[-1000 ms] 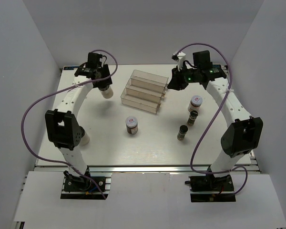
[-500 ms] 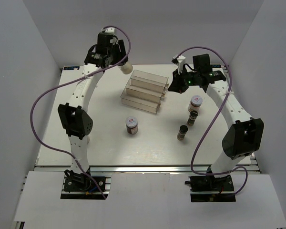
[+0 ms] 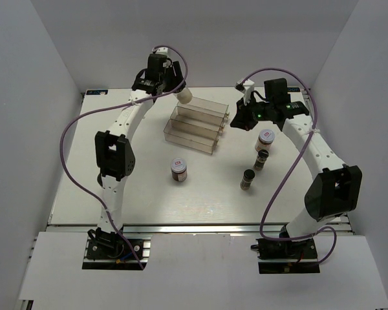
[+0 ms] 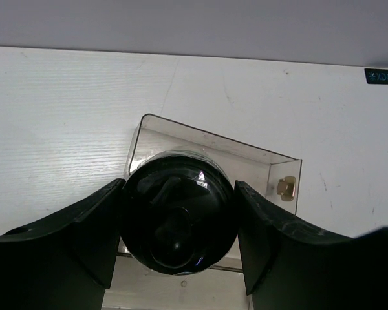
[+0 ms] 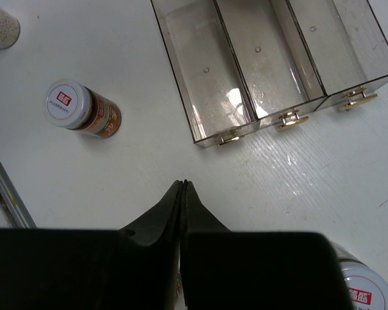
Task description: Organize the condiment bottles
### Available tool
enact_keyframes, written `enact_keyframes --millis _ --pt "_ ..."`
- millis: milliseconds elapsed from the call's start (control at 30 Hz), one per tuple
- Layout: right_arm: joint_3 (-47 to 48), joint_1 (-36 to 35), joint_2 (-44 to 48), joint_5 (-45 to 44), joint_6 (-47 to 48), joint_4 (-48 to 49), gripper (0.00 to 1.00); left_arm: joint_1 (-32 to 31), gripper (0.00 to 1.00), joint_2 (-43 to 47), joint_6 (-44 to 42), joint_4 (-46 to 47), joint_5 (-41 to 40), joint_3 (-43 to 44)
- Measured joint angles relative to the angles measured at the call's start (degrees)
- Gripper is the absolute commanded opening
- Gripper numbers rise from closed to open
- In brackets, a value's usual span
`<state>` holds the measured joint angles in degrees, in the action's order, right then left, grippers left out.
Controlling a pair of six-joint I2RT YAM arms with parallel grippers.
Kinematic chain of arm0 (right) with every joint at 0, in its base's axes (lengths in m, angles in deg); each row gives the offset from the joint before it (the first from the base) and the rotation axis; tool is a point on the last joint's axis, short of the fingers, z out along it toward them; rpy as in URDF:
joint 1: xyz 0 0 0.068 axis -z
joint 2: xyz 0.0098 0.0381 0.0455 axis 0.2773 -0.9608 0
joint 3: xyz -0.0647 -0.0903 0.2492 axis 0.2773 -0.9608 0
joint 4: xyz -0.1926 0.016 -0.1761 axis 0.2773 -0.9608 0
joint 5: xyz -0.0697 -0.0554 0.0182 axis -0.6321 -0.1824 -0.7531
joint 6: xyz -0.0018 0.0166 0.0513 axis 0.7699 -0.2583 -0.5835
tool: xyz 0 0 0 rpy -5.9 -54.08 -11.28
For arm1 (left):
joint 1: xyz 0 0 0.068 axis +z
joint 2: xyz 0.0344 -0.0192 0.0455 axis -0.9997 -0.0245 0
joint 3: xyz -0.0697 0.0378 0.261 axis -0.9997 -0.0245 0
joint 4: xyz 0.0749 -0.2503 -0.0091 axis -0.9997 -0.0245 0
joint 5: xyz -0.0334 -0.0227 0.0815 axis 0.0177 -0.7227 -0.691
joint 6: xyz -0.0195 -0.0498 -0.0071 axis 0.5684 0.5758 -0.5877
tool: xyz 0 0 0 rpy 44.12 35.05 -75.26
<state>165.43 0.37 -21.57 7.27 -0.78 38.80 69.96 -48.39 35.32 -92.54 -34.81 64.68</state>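
Note:
To get to the rack's back trough, my left gripper will lower the whitish bottle first, at the end of the rack away from the brass fittings.
My left gripper [image 3: 177,84] is shut on a whitish bottle [image 3: 185,97], held in the air over the back step of the clear rack [image 3: 194,124]. In the left wrist view the bottle's black cap [image 4: 178,219] fills the gap between the fingers, with the rack's corner [image 4: 258,158] below it. My right gripper [image 3: 238,120] hangs shut and empty beside the rack's right end [image 5: 184,183]. One white-lidded jar [image 3: 178,169] stands in front of the rack and another [image 3: 266,137] at the right. Two dark shakers [image 3: 261,159] [image 3: 247,179] stand near the second jar. A second whitish bottle [image 5: 0,26] shows in the right wrist view.
The rack has three stepped troughs [image 5: 271,58], all empty, with small brass fittings on the end facing my right gripper. White walls close in the table [image 3: 149,200] on the left, back and right. The left arm's elbow [image 3: 113,155] stands over the table's left side.
The left arm has lifted the whitish bottle from the table's left side and carried it right, to above the rack's back step. The right gripper has shut and drawn slightly right.

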Motion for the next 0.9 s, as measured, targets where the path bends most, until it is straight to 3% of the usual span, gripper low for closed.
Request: enact_keyframes --millis 433,900 --pt "-2.4 0.3 0.9 0.2 -0.4 1.6 0.0 -1.3 0.0 -3.8 0.7 8.3 0.6 0.4" --pt "-3.5 0.7 1.1 0.1 -0.4 2.0 0.0 -1.4 0.0 -8.7 0.0 9.5 -0.6 0.5"
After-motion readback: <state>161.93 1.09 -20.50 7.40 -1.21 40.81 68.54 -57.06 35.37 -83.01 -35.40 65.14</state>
